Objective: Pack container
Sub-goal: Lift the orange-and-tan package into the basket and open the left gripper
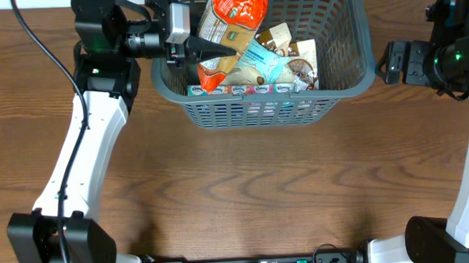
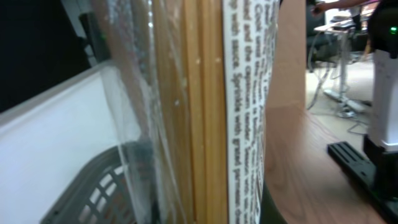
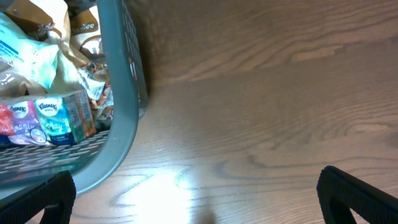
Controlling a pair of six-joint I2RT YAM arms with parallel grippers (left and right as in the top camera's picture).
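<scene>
I should next lower the spaghetti packet, still high in my left gripper, toward the snack packets in the basket below and release it.
The dark grey slotted basket (image 1: 265,110) stands at the table's far middle, holding several snack packets. My left gripper (image 1: 207,49) is shut on a long clear spaghetti packet (image 1: 233,12) with an orange-red top, held tilted over the basket's left half. In the left wrist view the spaghetti packet (image 2: 199,112) fills the frame, with the basket's wall (image 2: 99,186) below left. My right gripper (image 1: 392,63) is open and empty just right of the basket; in the right wrist view the gripper (image 3: 196,193) hovers over bare wood beside the basket's rim (image 3: 124,106).
Inside the basket lie a row of small tissue packs (image 1: 248,89) along the near wall, a light blue packet (image 1: 262,63) and brown snack packets. The tissue packs (image 3: 50,118) also show in the right wrist view. The wooden table (image 1: 245,194) extends in front.
</scene>
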